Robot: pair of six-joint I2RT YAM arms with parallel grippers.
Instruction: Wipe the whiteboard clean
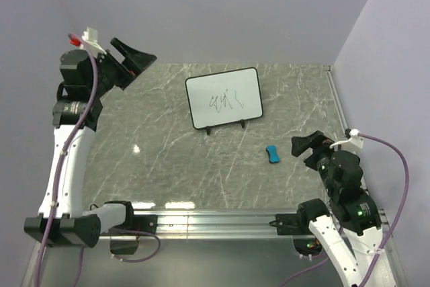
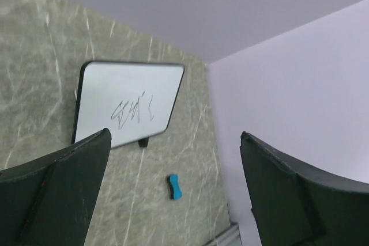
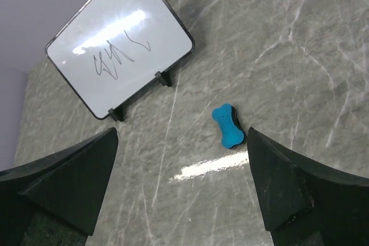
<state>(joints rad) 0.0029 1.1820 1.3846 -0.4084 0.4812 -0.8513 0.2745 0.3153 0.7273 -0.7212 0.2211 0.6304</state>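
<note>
The eraser is below my right gripper and to its left in the top view. I need to turn and lower my right gripper next, so that its fingers go astride the eraser's narrow middle.
The whiteboard stands propped on small black feet at the back middle of the marble table, with a dark scribble on its face. It also shows in the left wrist view and the right wrist view. A small blue bone-shaped eraser lies flat in front of it to the right, also seen in the left wrist view and the right wrist view. My left gripper is open and empty, raised high at the back left. My right gripper is open and empty, just right of the eraser.
Lilac walls close the table at the back and right. A metal rail runs along the near edge between the arm bases. A metal strip edges the table's right side.
</note>
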